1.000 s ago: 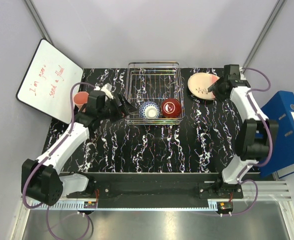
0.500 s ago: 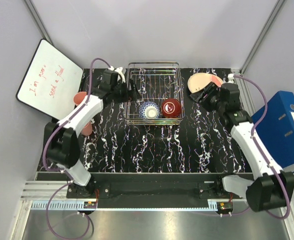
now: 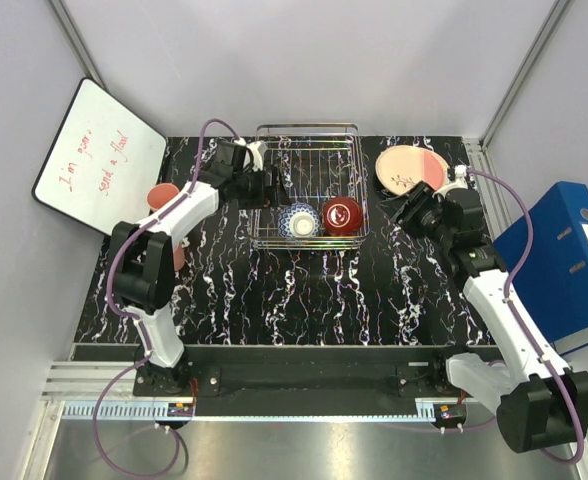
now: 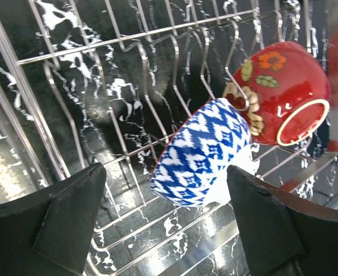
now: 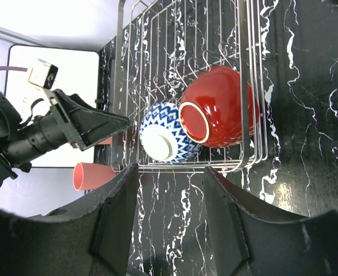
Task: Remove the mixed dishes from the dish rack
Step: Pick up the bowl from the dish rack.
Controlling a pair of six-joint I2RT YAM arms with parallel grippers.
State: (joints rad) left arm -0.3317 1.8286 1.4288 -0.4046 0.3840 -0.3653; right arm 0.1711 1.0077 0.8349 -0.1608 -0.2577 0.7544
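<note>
The robot will move its left gripper back and to the right in the top view, onto the blue-white bowl's near rim (image 3: 283,213), because the red bowl (image 3: 342,215) leaves that rim free.
The silver wire dish rack (image 3: 307,128) stands at the back middle. In its front part lie a blue-white patterned bowl (image 3: 300,220) and a glossy red bowl (image 3: 342,215), both on their sides. My left gripper (image 3: 270,186) is open and empty inside the rack's left part. In its wrist view (image 4: 166,224) the blue-white bowl (image 4: 206,152) is just ahead between the fingers and the red bowl (image 4: 281,92) is behind it. My right gripper (image 3: 400,207) is open and empty, right of the rack. A cream plate with pink on it (image 3: 411,168) lies at the back right. A salmon-pink cup (image 3: 161,196) lies left of the rack.
A whiteboard (image 3: 96,160) leans at the back left. A blue binder (image 3: 569,260) stands off the table's right edge. The right wrist view shows the rack (image 5: 123,86), both bowls, the pink cup (image 5: 91,175) and the left gripper (image 5: 108,123). Grey walls close the back and sides.
My left gripper has moved right, over the rack's left side, towards the blue-white bowl. My right gripper has drawn back from the plate and turned towards the rack.
</note>
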